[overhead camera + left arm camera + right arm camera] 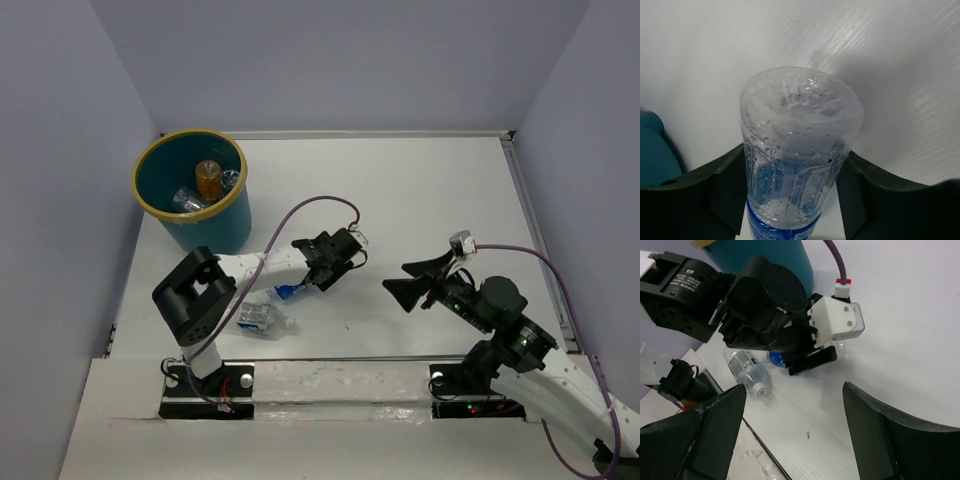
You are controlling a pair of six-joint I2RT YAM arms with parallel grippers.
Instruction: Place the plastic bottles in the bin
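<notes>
The bottle goes up and outward with my left gripper next, to the gripper's left in the top view, over the bin's opening [187, 172], and comes free there.
The teal bin [152, 165] with a yellow rim stands at the back left. It holds the orange-liquid bottle [208, 178] and clear bottles [190, 199]. My left gripper [340, 262] is shut on a clear, blue-labelled bottle [795, 150] low over the table's middle. Both fingers [725, 190] press its sides, and its base points toward the wrist camera. Its label shows in the top view [290, 292]. Another clear bottle [262, 318] lies on the table near the left arm's base, also in the right wrist view [747, 371]. My right gripper [395, 278] is open and empty, facing the left gripper.
The left arm's purple cable [320, 203] loops over the table's middle. The bin's wall shows at the left edge of the left wrist view [652, 152] and at the top of the right wrist view [765, 255]. A raised rail runs along the table's right side [528, 215].
</notes>
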